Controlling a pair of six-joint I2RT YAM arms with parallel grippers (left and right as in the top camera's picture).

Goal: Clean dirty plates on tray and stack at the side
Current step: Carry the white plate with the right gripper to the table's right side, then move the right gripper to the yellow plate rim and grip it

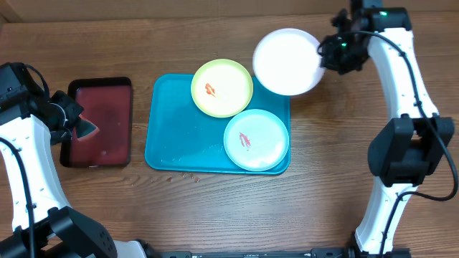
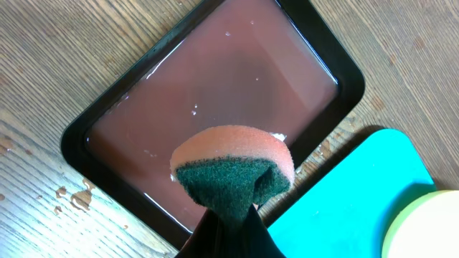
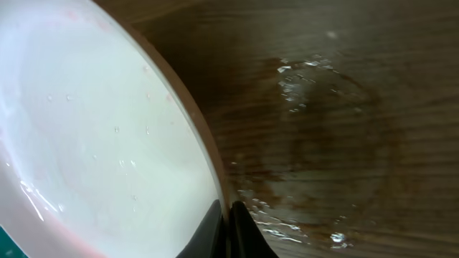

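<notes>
The white plate point(image 1: 287, 61) should next go with my right gripper to the right in the overhead view and down onto the wet patch point(image 1: 328, 96) for release, because that wood lies empty.
The turquoise tray point(image 1: 168, 136) holds the yellow-green plate point(image 1: 222, 87) at its far edge and the pale mint plate point(image 1: 256, 139) at its near right; each has a small red smear. My right gripper point(image 1: 324, 54) is shut on the rim of the white plate point(image 1: 287, 61) and holds it past the tray's far right corner; in the right wrist view the white plate point(image 3: 93, 136) fills the left and my fingers point(image 3: 229, 215) pinch its edge. My left gripper point(image 2: 231, 228) is shut on an orange-and-green sponge point(image 2: 233, 168) over the dark-red tray point(image 2: 215, 79).
The dark-red black-rimmed tray point(image 1: 100, 122) lies left of the turquoise tray and holds a film of water. A wet patch point(image 3: 315, 143) marks the wood under the white plate. Small drops of water point(image 1: 188, 175) lie by the turquoise tray's near edge.
</notes>
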